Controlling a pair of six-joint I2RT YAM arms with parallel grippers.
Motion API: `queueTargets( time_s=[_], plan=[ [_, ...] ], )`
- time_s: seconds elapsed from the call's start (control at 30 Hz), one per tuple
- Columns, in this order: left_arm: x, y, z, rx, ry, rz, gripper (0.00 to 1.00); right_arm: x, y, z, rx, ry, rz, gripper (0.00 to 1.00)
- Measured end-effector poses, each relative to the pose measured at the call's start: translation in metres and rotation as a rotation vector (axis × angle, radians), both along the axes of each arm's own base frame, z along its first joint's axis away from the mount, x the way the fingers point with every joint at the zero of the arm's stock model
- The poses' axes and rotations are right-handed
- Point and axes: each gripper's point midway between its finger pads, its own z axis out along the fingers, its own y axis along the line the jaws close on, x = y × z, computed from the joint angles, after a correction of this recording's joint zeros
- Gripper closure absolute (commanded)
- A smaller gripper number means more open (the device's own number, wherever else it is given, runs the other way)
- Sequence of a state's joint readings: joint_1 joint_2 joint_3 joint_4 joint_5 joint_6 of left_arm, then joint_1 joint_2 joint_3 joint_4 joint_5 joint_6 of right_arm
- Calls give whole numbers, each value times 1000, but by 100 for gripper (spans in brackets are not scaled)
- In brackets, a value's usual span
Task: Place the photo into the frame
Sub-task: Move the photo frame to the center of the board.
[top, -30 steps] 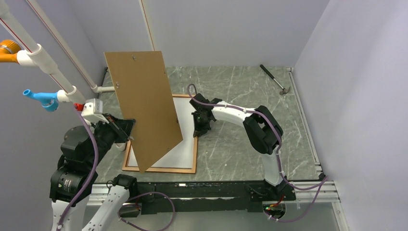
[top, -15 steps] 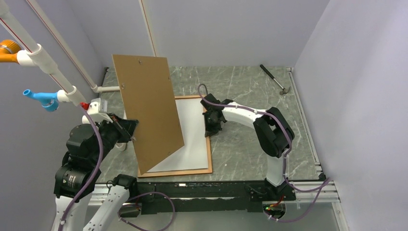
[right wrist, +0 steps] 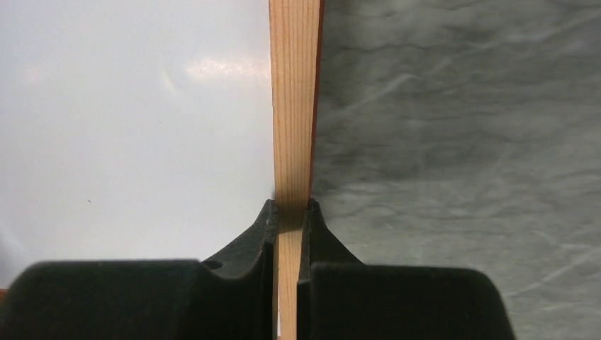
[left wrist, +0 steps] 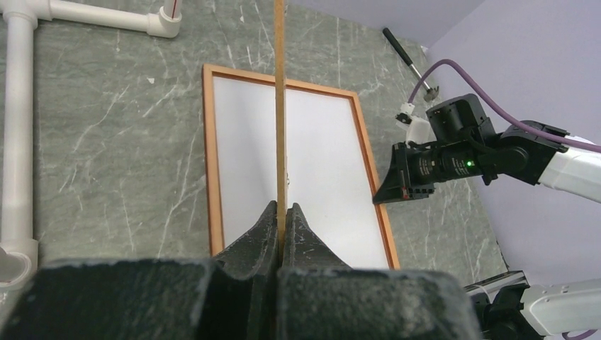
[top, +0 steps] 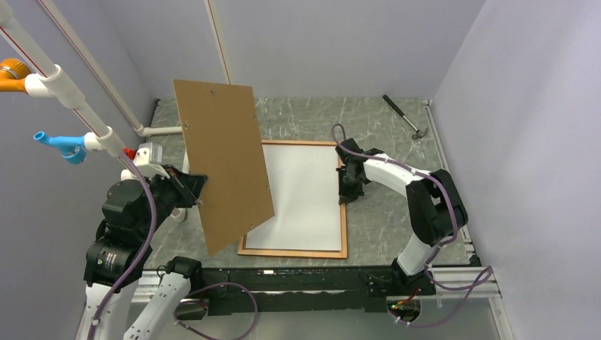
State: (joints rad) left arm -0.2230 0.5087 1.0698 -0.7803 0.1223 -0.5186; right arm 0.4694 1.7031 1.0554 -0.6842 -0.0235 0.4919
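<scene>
My right gripper needs to slide the frame across the table to the right in the top view next and then open, because the frame still sits a little left of the board's center.
The reddish-brown wooden frame (top: 345, 219) lies flat on the grey marbled table. The photo (top: 305, 191) lies inside it, white back up. My right gripper (top: 344, 185) is shut on the frame's right rail (right wrist: 292, 106), seen close in the right wrist view, with the photo's white back (right wrist: 135, 120) to the left of the rail. My left gripper (top: 198, 190) is shut on the brown fibreboard backing panel (top: 223, 159) and holds it upright and tilted above the frame's left side. In the left wrist view the panel (left wrist: 280, 106) is edge-on between my fingers, with the frame (left wrist: 210, 156) and photo (left wrist: 319, 163) below.
A small hammer (top: 405, 117) lies at the back right of the table. White pipes (top: 71, 95) with orange and blue fittings stand at the left; a white pipe (left wrist: 18, 127) runs along the table's left edge. Grey walls close in the back and right.
The right gripper has dragged the frame with the photo to the right across the table. The left gripper still holds the backing panel, which has shifted a little rightward.
</scene>
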Motion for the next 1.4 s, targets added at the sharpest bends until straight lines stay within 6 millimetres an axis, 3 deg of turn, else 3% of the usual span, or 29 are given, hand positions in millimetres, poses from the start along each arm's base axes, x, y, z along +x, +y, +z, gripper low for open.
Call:
queueTargets(
  time_s=[0.2, 0.33, 1.1, 1.27, 1.33, 1.4],
  plan=[
    [0, -2, 2, -7, -10, -11, 100, 1, -32, 2, -32, -2, -31, 100],
    [0, -2, 2, -7, -9, -12, 100, 4, -43, 2, -45, -2, -37, 100],
    [1, -7, 0, -9, 6, -37, 100, 14, -69, 6, -133, -30, 11, 99],
    [1, -8, 0, -10, 6, -40, 100, 15, -70, 10, -134, -37, 22, 49],
    [1, -8, 0, -10, 5, -41, 100, 15, -71, 14, -138, -40, 27, 37],
    [1, -8, 0, -11, 5, -44, 100, 18, -70, 20, -136, -58, 28, 32]
  ],
)
